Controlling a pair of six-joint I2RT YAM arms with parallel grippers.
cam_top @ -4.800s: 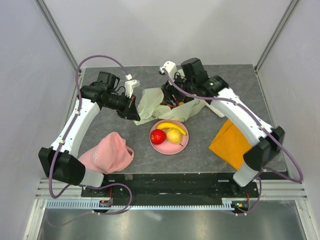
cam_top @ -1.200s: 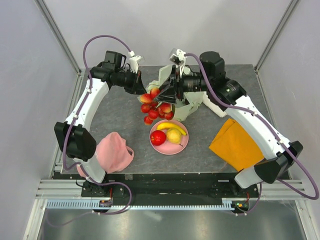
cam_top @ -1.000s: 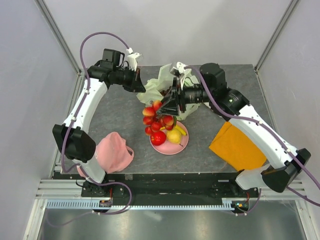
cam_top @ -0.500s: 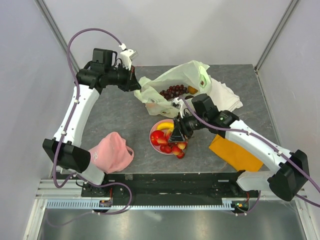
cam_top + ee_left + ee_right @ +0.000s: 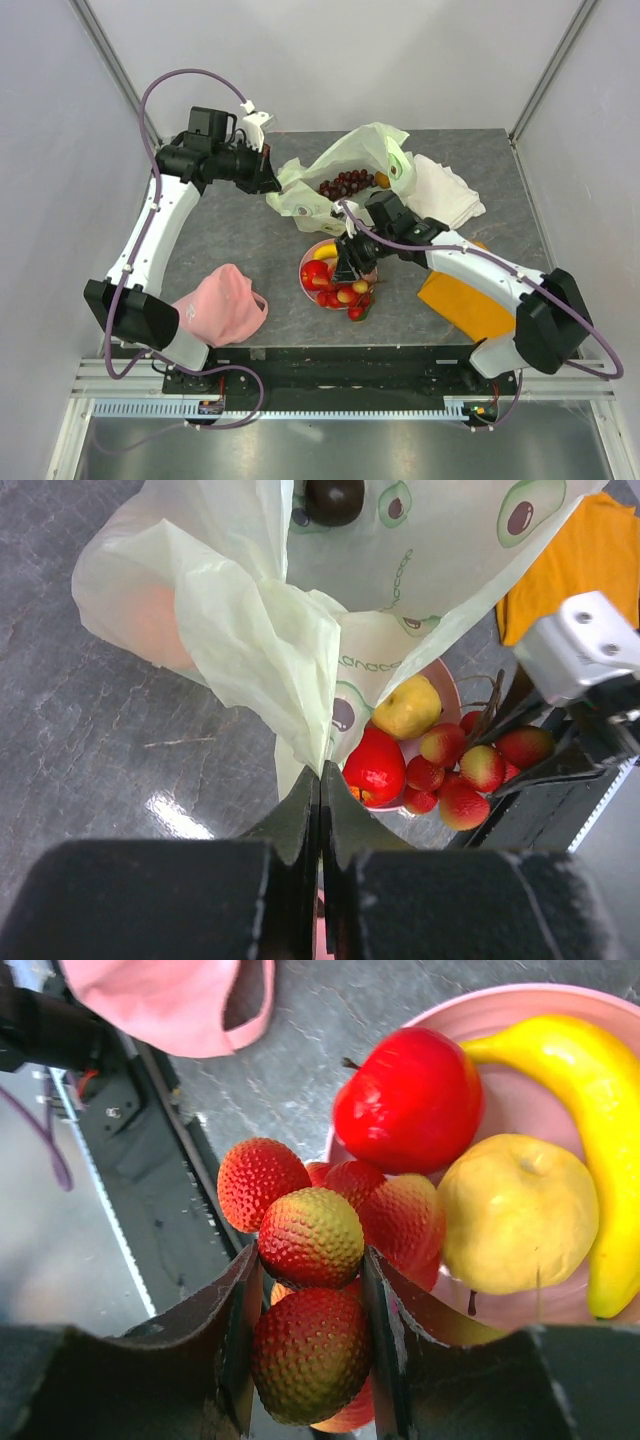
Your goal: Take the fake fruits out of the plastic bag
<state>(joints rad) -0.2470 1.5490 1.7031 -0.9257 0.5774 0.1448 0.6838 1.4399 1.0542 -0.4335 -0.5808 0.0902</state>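
My right gripper lowers slightly and releases the red-yellow berry cluster next, since it already hangs over the plate's near edge (image 5: 338,303), beside the yellow fruit.
The pale yellow-green plastic bag (image 5: 350,160) lies at the back of the table. My left gripper (image 5: 268,176) is shut on a fold of its edge (image 5: 322,770). Dark grapes (image 5: 345,184) and an orange (image 5: 383,181) lie in the bag's mouth, and a dark plum (image 5: 333,498) shows in the left wrist view. My right gripper (image 5: 350,276) is shut on the red-yellow berry cluster (image 5: 312,1235), low over the pink plate (image 5: 312,292). The plate holds a red apple (image 5: 408,1100), a banana (image 5: 590,1090) and a yellow fruit (image 5: 520,1210).
A pink cap (image 5: 220,305) lies at the front left. An orange cloth (image 5: 470,292) lies at the front right under the right arm. A white folded cloth (image 5: 448,195) lies behind it. The plate sits near the table's front edge.
My right gripper has carried the berry cluster from the bag down onto the pink plate. My left gripper has kept the bag's edge and drawn back left, and the bag has settled open.
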